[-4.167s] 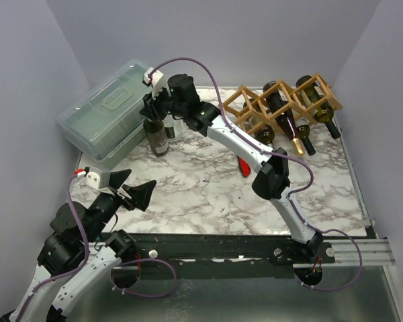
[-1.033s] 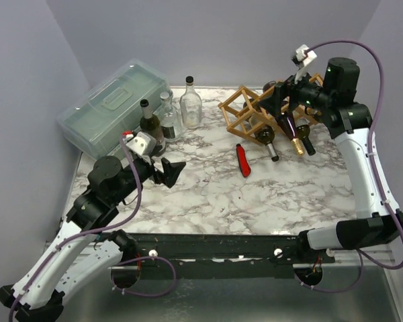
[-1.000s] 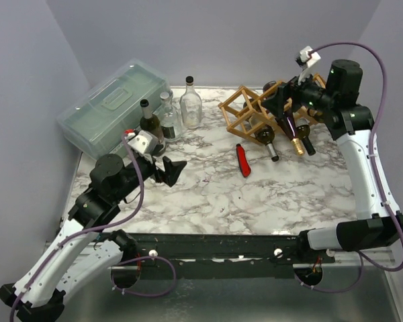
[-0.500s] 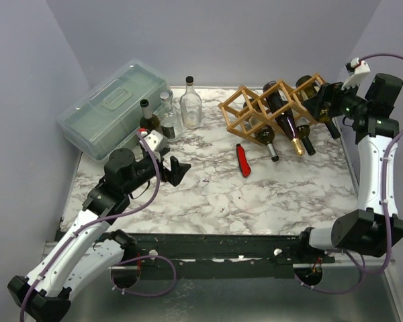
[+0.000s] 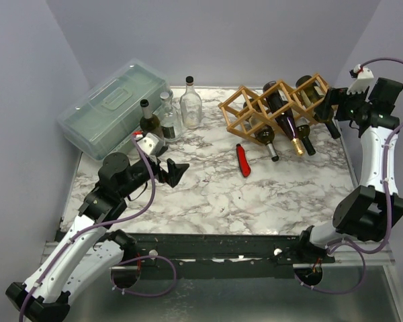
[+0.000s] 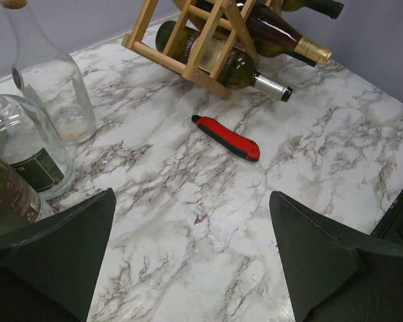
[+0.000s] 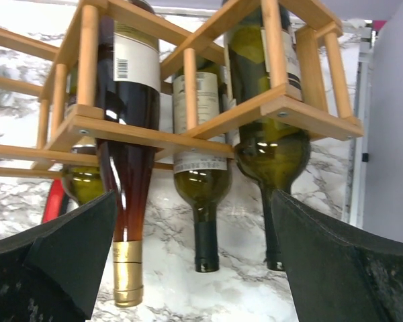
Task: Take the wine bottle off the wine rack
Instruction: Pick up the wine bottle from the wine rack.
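Note:
The end green bottle's neck [image 5: 333, 128] [image 7: 271, 225] lies below my right gripper and to its right in the right wrist view, so I should lower and shift it onto that neck next.
The wooden wine rack [image 5: 245, 107] stands at the back right of the marble table and holds several wine bottles lying neck-forward. In the right wrist view a dark red bottle with a gold cap [image 7: 124, 201], a green bottle with a black cap [image 7: 201, 194] and another green bottle [image 7: 272, 154] poke out under the rack [image 7: 282, 104]. My right gripper [image 5: 328, 102] hovers at the rack's right end, open [image 7: 195, 261] and holding nothing, apart from the bottles. My left gripper [image 5: 178, 168] hangs open [image 6: 191, 248] over bare marble at the left centre.
A red utility knife [image 5: 243, 161] [image 6: 226, 137] lies in front of the rack. A dark bottle [image 5: 150, 124] and two clear bottles [image 5: 168, 117] [image 5: 190, 104] stand upright at the back left beside a translucent lidded box [image 5: 111, 107]. The table's right edge is close to my right arm.
My right gripper has swung from above the rack's middle out to its right end and dropped lower. My left arm shifted slightly. The right gripper has opened and the left one stayed open; the bottles have not moved.

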### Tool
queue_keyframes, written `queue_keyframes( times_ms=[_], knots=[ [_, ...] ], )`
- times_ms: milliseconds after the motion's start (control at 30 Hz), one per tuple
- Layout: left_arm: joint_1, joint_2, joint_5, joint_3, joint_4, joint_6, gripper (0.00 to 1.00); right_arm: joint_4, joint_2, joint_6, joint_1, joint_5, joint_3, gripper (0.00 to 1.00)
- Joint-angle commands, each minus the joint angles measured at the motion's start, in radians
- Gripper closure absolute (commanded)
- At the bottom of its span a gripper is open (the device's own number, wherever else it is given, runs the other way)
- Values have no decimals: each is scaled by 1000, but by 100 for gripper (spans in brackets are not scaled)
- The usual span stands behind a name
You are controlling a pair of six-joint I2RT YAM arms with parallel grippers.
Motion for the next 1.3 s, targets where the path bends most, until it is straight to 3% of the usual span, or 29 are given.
queue_keyframes(
  times_ms=[0,767,1267],
  knots=[
    [3,-12,23,-10,16,12,1,-8,27,-65,-31,60,-14,1],
    [3,1,14,-18,19,22,1,-46,251,-285,-53,123,21,1],
    [3,-1,8,-20,18,26,1,-125,366,-358,-53,82,121,12]
  ],
)
